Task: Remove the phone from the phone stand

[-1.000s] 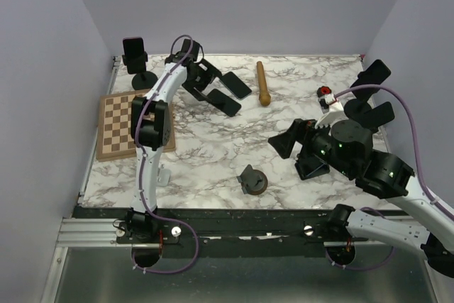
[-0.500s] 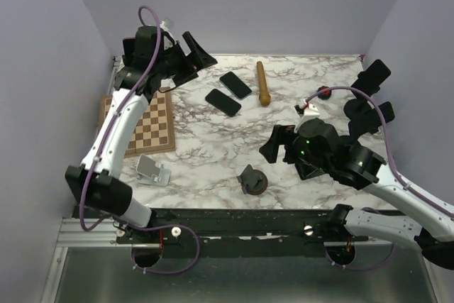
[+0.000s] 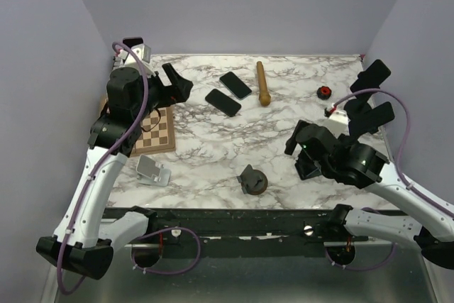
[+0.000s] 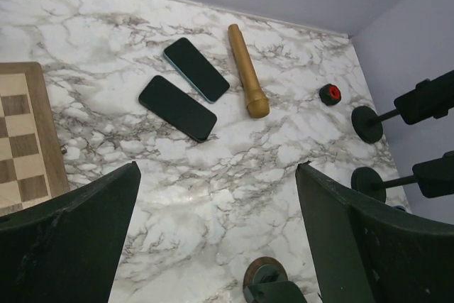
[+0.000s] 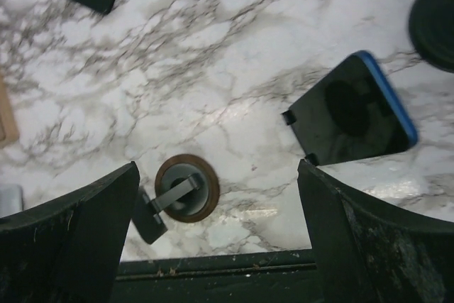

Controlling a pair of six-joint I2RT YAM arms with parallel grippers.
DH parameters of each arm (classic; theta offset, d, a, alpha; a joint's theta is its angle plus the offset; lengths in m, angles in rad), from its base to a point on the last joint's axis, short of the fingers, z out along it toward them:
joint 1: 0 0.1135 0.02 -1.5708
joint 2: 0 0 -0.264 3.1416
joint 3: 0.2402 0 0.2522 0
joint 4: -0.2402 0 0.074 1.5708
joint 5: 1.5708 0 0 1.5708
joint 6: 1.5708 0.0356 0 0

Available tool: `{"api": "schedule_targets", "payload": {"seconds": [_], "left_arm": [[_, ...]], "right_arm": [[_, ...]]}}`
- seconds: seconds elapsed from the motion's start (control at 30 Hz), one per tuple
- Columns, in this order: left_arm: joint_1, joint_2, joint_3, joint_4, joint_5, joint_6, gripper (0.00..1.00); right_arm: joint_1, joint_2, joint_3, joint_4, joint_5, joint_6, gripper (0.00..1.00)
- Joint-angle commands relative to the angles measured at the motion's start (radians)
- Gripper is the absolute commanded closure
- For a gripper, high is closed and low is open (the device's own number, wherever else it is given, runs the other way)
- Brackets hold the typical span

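Observation:
My right gripper will next go down to the right in the wrist view onto the phone's blue upper edge [image 5: 391, 97], which is below it there, clear of the stand's hooks.
Two dark phones stand on black round-base stands at the right edge, the far phone [image 3: 374, 72] [image 4: 429, 97] and the near phone [image 3: 376, 115] [image 4: 436, 175]. Another phone on a stand [image 3: 132, 42] peeks out behind my left arm at the back left corner. My left gripper [image 3: 177, 84] [image 4: 218, 168] hangs open high over the table's left side, holding nothing. My right gripper [image 3: 301, 150] [image 5: 216, 168] is open and empty above the near right, over a blue-edged phone [image 5: 351, 108] propped on a black stand below it.
Two black phones [image 3: 234, 84] [image 3: 223, 102] lie flat at the back middle beside a wooden stick [image 3: 263, 83]. A red knob [image 3: 324, 91] sits right of them. A chessboard [image 3: 159, 129], a silver stand [image 3: 152, 170] and a brown-based empty stand [image 3: 252, 181] [image 5: 186, 188] lie nearer.
My left arm has swung from the flat phones at the back up and back to the left. My right arm has drawn back to the right. Both grippers stayed open.

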Motion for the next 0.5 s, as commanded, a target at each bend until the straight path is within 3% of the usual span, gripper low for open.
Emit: {"api": "schedule_targets", "payload": {"seconds": [0.0,0.07,0.13,0.27,0.47], "left_arm": [[-0.015,-0.087,-0.03,0.092,-0.08,0.062,0.01],[-0.024,-0.094,-0.023,0.085,-0.092,0.077,0.01],[-0.035,-0.102,-0.022,0.08,-0.1,0.083,0.01],[-0.064,-0.117,-0.034,0.096,-0.099,0.094,0.01],[-0.109,-0.136,-0.046,0.105,-0.112,0.121,0.01]], "right_arm": [[0.001,-0.001,0.075,-0.242,0.324,0.186,0.01],[-0.022,0.044,0.115,-0.308,0.386,0.192,0.02],[-0.122,0.112,0.159,-0.291,0.369,0.099,0.03],[-0.494,0.218,0.196,-0.109,0.051,-0.29,0.02],[-0.63,0.335,0.222,-0.162,-0.169,-0.445,0.0]]}}
